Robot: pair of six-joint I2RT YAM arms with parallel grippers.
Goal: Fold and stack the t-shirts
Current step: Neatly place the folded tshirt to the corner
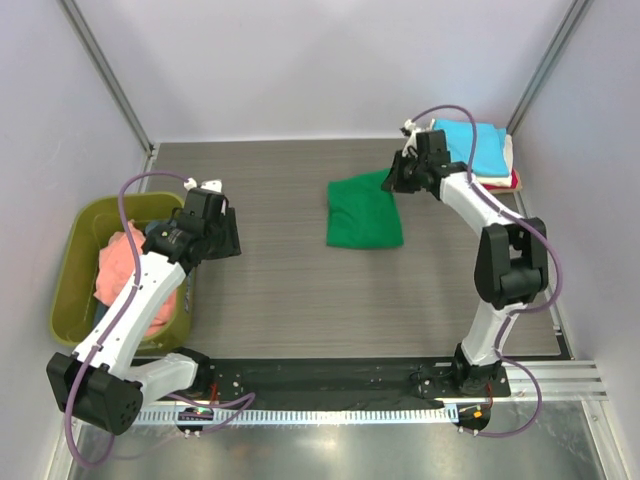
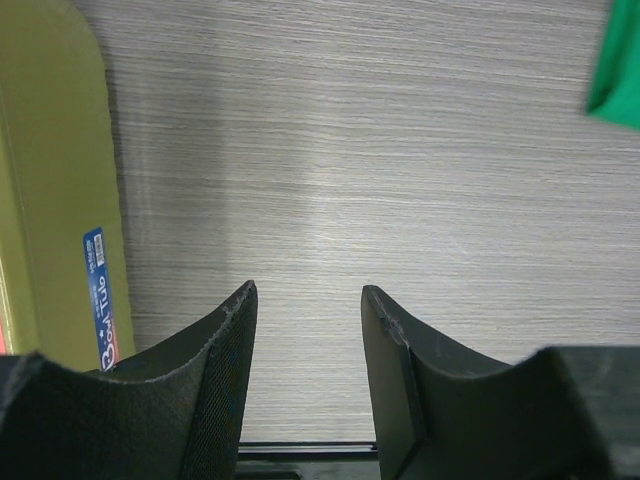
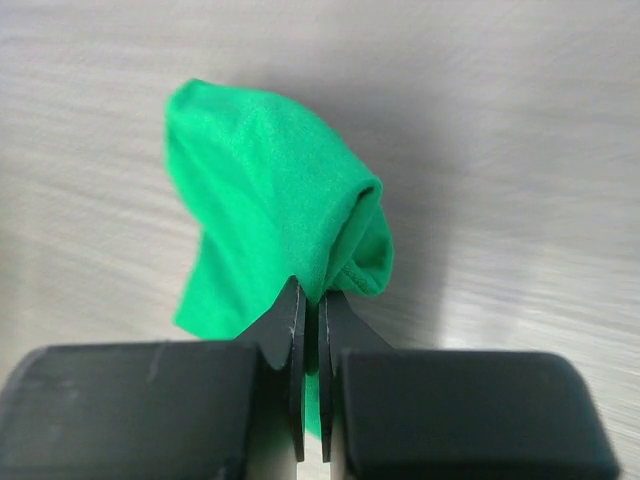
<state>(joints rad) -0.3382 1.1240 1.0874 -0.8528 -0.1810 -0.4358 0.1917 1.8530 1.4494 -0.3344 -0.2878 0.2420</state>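
Note:
The green t-shirt is already folded, so the robot's right gripper will rise and carry it outward, over the stack's cyan top, then lower it and release it.
A folded bright green t-shirt hangs above mid-table, lifted by its top right corner. My right gripper is shut on that corner; in the right wrist view the green cloth hangs pinched between the closed fingers. A stack of folded shirts sits at the far right corner: cyan on top, cream and red edges below. A salmon-pink t-shirt lies crumpled in the olive-green tub. My left gripper is open and empty above bare table beside the tub; the green shirt's edge shows at the top right.
The olive-green tub stands at the table's left edge, close to my left gripper. Walls and metal frame posts enclose the table. A black rail runs along the near edge by the arm bases.

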